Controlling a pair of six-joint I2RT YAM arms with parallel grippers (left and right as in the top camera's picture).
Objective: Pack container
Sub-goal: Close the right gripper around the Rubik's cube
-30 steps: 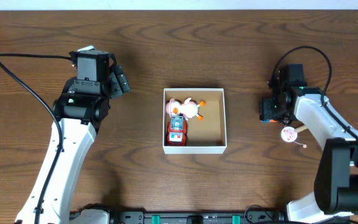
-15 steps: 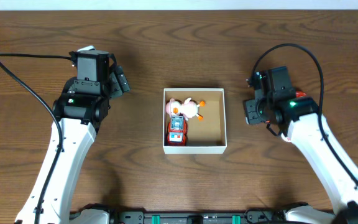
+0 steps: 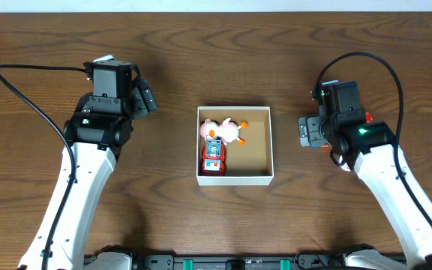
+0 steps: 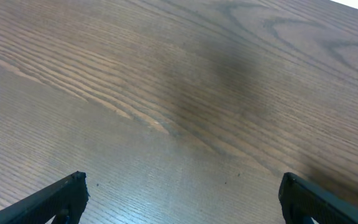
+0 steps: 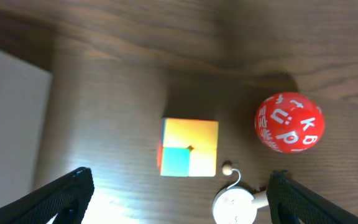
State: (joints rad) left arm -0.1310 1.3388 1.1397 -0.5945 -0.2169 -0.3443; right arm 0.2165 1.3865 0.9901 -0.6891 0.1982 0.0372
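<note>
The robot's right gripper needs to lower around the colour cube (image 5: 189, 147) next and close on its sides, since the cube is centred between the open fingers and clear of the red ball.
The container (image 3: 269, 142), a square shallow box with white walls and a brown inside, sits mid-table. A pink and white plush toy (image 3: 223, 129) and a red toy car (image 3: 213, 158) lie in its left half. My right gripper (image 3: 310, 133) hovers open to the right of the box. In the right wrist view the right gripper (image 5: 180, 182) stands wide over a colour cube (image 5: 189, 147), a red ball with white letters (image 5: 289, 122) and a small white drum toy (image 5: 235, 205). The container's white wall (image 5: 8, 118) shows at the left. My left gripper (image 3: 145, 99) is open and empty.
In the left wrist view the left gripper (image 4: 182, 182) has only bare wood grain below it. A black cable (image 3: 28, 90) loops from the left arm, and another (image 3: 385, 64) arcs above the right arm. The right forearm partly covers the things right of the box from overhead.
The right arm has risen, its forearm now covering most of the white drum toy seen earlier. Its jaws have spread wider. The left arm has not moved.
</note>
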